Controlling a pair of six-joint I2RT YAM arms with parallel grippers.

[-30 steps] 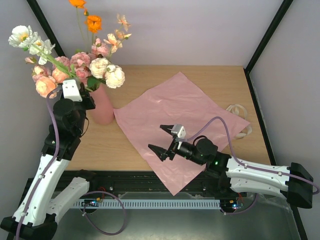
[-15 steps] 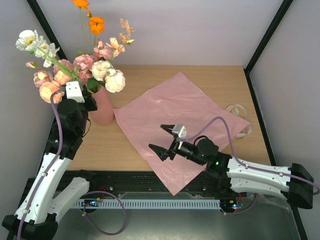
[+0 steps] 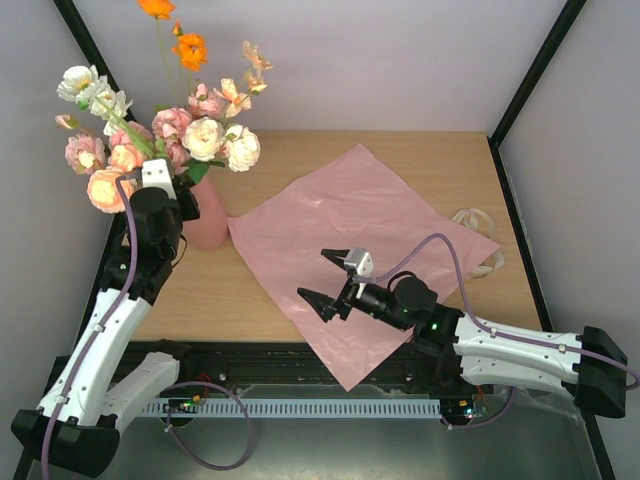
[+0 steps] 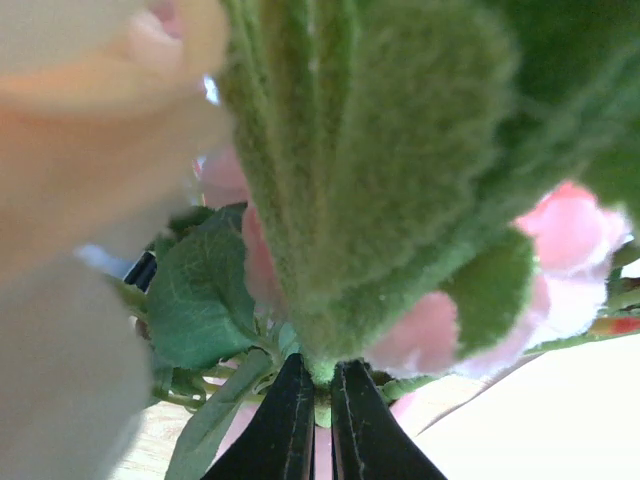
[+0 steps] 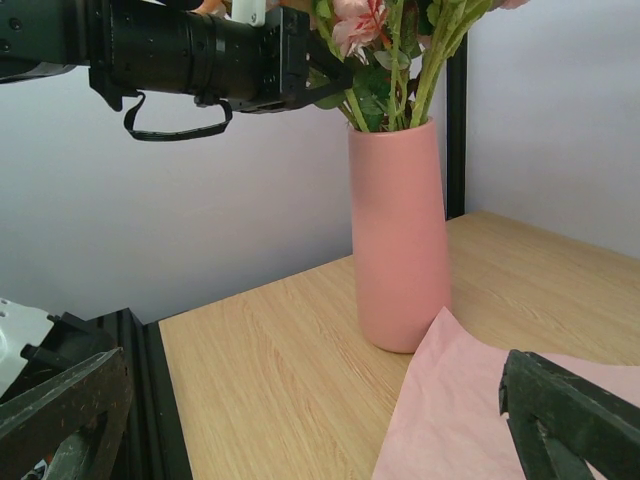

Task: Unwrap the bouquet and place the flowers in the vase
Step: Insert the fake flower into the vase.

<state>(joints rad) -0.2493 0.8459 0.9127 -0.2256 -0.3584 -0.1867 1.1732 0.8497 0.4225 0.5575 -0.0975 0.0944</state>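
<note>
I will next move my left gripper down a little toward the salmon-pink vase's opening (image 3: 205, 182) and open it to let go of the green stem, because the stems already reach inside the vase's rim.
The flowers (image 3: 205, 138), pink, cream and orange, stand with their green stems (image 5: 400, 70) in the salmon-pink vase (image 3: 208, 224) at the table's left. My left gripper (image 3: 186, 196) is just above the vase mouth, shut on a green stem (image 4: 321, 373); leaves and pink petals fill the left wrist view. In the right wrist view the vase (image 5: 400, 240) stands upright beside a corner of the wrapping sheet. No wrapped bouquet shows; its pink wrapping paper (image 3: 360, 225) lies spread flat. My right gripper (image 3: 328, 279) hangs open over the sheet's near part, holding nothing.
A cream ribbon (image 3: 478, 232) lies at the sheet's right corner near the table's right edge. Black frame posts (image 3: 95, 60) rise at the back corners. The sheet's near corner (image 3: 345, 375) overhangs the table's front edge. The sheet (image 5: 270, 380) lies between my right gripper and the vase.
My left arm has moved down, carrying the gripped stem; the blooms have swung rightward and stand more upright over the vase. The right arm has not moved.
</note>
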